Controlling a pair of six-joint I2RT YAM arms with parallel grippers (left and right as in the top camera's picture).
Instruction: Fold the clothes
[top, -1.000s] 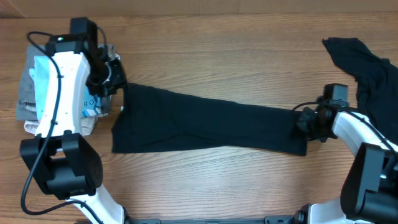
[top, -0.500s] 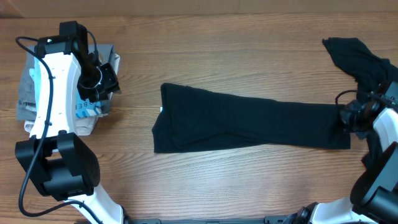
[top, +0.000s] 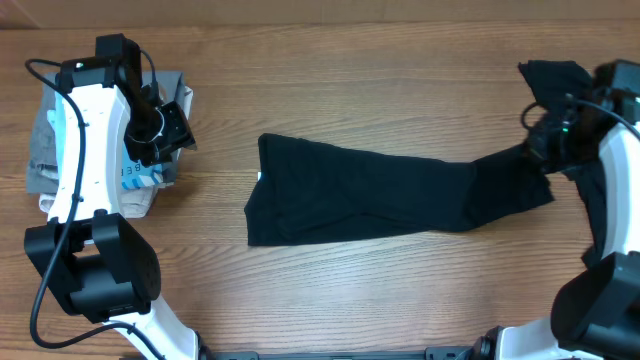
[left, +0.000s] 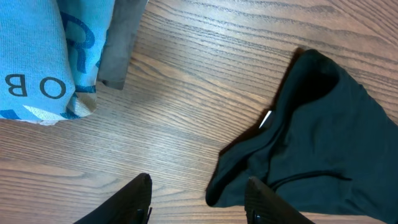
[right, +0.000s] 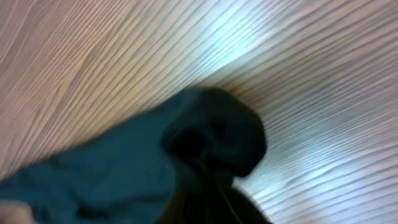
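Next, my right gripper moves over the garment's middle (top: 348, 182), to its left in the overhead view, and releases the garment's end there, since the garment stretches long.
A long folded black garment (top: 370, 198) lies across the middle of the wooden table. Its left end shows in the left wrist view (left: 323, 130), with a small white tag. My right gripper (top: 540, 147) is shut on the garment's right end and holds it lifted off the table; the fabric (right: 205, 143) covers the lower left and middle of the right wrist view, blurred. A second black garment (top: 590, 110) lies crumpled at the far right. My left gripper (left: 198, 200) is open and empty, over bare wood left of the garment.
A stack of folded garments lies at the far left: a light-blue shirt with dark lettering (left: 37, 62) on grey (left: 121, 37) and beige pieces. It also shows in the overhead view (top: 60, 150) under my left arm.
My right gripper dragged the black garment to the right, then lifted its right end up and back. My left gripper let go of the left end and stayed by the stack.
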